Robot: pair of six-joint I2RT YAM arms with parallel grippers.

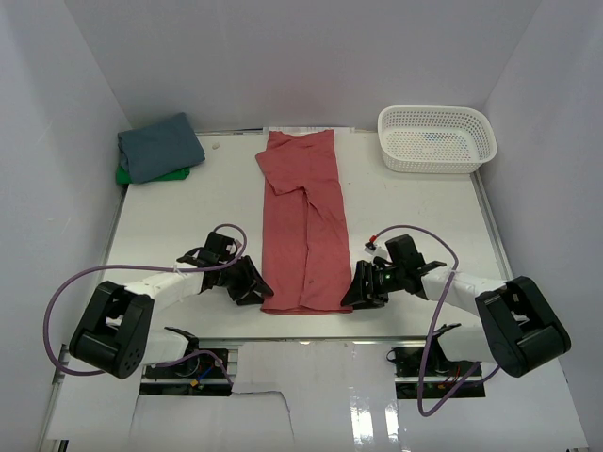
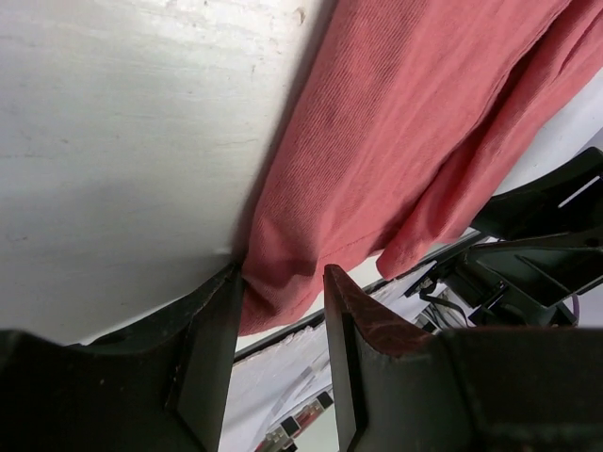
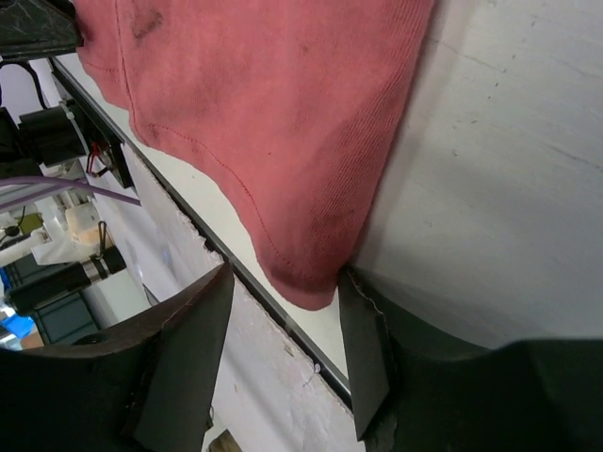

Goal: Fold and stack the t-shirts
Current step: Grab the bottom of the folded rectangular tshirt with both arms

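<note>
The t-shirt's red corner point(image 1: 268, 302) point(image 2: 278, 291) already bulges between my open fingers. My left gripper stays low at the t-shirt's hem and closes on the corner next.
The coral-red t-shirt point(image 1: 303, 217) lies as a long narrow strip down the middle of the white table, its hem at the near edge. My left gripper point(image 1: 254, 285) sits low at the hem's left corner. In the left wrist view the left gripper point(image 2: 281, 273) is open, with the corner of the red cloth point(image 2: 396, 141) bulging between its fingertips against the left finger point(image 2: 212, 339). My right gripper point(image 1: 361, 287) is at the hem's right corner. It stands open point(image 3: 286, 273), with the red corner point(image 3: 264, 113) beside its right finger point(image 3: 367, 348). A folded slate-blue t-shirt point(image 1: 160, 146) rests on a green one point(image 1: 141, 175) at the back left.
A white mesh basket point(image 1: 436, 138) stands at the back right. The table's near edge point(image 3: 245, 282) runs just under both grippers, with cables and arm bases point(image 1: 113, 330) beyond it. White walls enclose the table on three sides.
</note>
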